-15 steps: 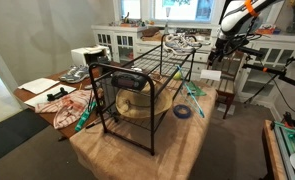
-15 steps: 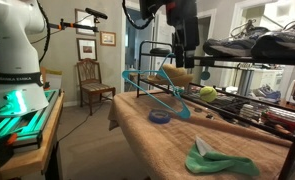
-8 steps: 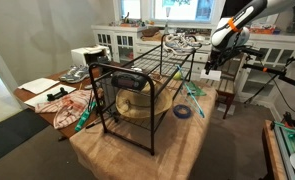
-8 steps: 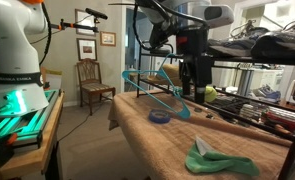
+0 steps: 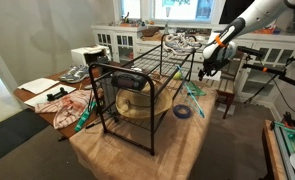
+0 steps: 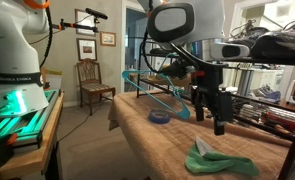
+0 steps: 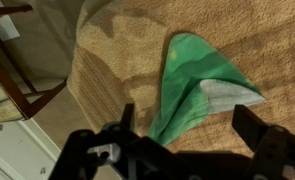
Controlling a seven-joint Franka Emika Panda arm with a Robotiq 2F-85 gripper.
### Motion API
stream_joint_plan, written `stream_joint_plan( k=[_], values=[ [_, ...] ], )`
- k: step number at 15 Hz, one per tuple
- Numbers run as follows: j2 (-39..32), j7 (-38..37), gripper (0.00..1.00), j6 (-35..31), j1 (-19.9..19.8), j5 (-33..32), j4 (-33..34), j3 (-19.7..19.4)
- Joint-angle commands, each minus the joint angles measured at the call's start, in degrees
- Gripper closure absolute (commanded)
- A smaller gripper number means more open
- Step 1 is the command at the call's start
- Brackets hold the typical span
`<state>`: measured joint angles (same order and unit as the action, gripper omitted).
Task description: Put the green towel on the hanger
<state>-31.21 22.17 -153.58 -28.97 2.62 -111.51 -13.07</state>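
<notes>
My gripper needs to move down next onto the middle of the towel, at the pale patch, because the crumpled green towel point(image 6: 221, 162) point(image 7: 190, 88) is still below my open fingers.
The green towel point(image 6: 220, 160) lies crumpled on the tan table cover near the table's end. It fills the middle of the wrist view point(image 7: 195, 82). My gripper point(image 6: 218, 122) hangs a little above it, open and empty, and shows in both exterior views point(image 5: 208, 68). In the wrist view its dark fingers point(image 7: 192, 132) frame the towel's lower tip without touching it. A black wire drying rack point(image 5: 137, 75) stands on the table beside the towel. Its top grid point(image 6: 255, 47) carries dark items.
A teal plastic clothes hanger point(image 6: 153, 88) is at the side of the rack, a blue tape roll point(image 6: 160, 117) lies on the table and a yellow ball point(image 6: 207, 93) sits on the rack's lower shelf. A straw hat point(image 5: 137, 102) sits in the rack. A reddish patterned cloth point(image 5: 67, 100) lies beyond it. A wooden chair point(image 7: 17, 70) stands off the table edge.
The arm has swung over and come down, from high near the rack's top to just above the green towel. The gripper stays open. The towel has not moved.
</notes>
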Motion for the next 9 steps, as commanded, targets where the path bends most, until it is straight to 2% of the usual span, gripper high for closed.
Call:
stream_joint_plan(
  k=[1,3,9],
  values=[
    [-0.42,-0.50,0.00,0.04,-0.76,-0.68,0.50,0.72],
    [-0.56,-0.39,0.00,0.03,-0.91,-0.62,0.81,0.80],
    [-6.90,-0.33,0.00,-7.74,-1.74,-0.29,4.19,3.19]
  ],
)
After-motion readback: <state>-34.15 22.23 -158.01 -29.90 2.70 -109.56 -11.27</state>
